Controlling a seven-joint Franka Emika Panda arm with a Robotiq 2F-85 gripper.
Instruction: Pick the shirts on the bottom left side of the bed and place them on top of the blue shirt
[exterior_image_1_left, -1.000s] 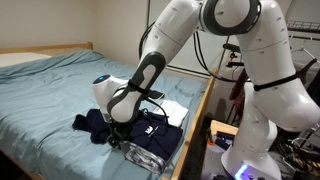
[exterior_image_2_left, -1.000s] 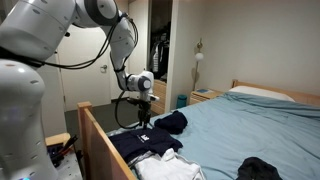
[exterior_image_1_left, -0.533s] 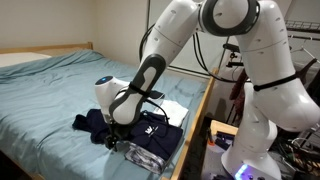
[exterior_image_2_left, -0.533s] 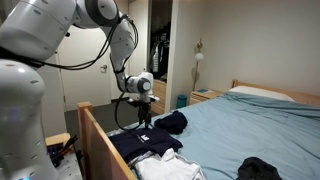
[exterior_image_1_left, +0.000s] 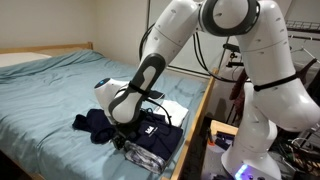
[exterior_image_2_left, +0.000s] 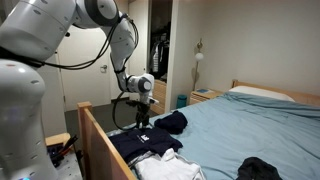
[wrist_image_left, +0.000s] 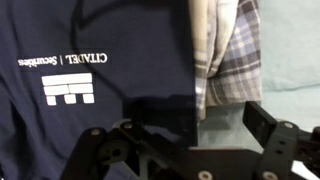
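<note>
My open fingers have the plaid shirt's edge (wrist_image_left: 222, 99) between them, beside the navy shirt's border. I should move my gripper down onto that edge next and close on the plaid fabric.
A pile of shirts lies on the bed next to its wooden side rail. On top is a navy shirt with a white logo (wrist_image_left: 90, 60), also seen in an exterior view (exterior_image_1_left: 152, 130). A plaid shirt (wrist_image_left: 230, 50) lies under it and a white shirt (exterior_image_1_left: 172, 105) sits beside the pile. A crumpled navy shirt (exterior_image_1_left: 93, 122) lies just beyond, and shows in an exterior view (exterior_image_2_left: 168, 122). My gripper (wrist_image_left: 185, 125) is open and low over the edge of the logo shirt, with a fold of navy cloth between its fingers. It shows in both exterior views (exterior_image_1_left: 120, 135) (exterior_image_2_left: 143, 125).
The bed has a light blue sheet (exterior_image_1_left: 50, 90) and a wooden side rail (exterior_image_1_left: 197, 125). A dark garment (exterior_image_2_left: 260, 168) lies apart on the sheet. A pillow (exterior_image_2_left: 265, 93) and a nightstand (exterior_image_2_left: 200, 96) stand at the head end.
My gripper has sunk slightly toward the pile. The shirts have not moved.
</note>
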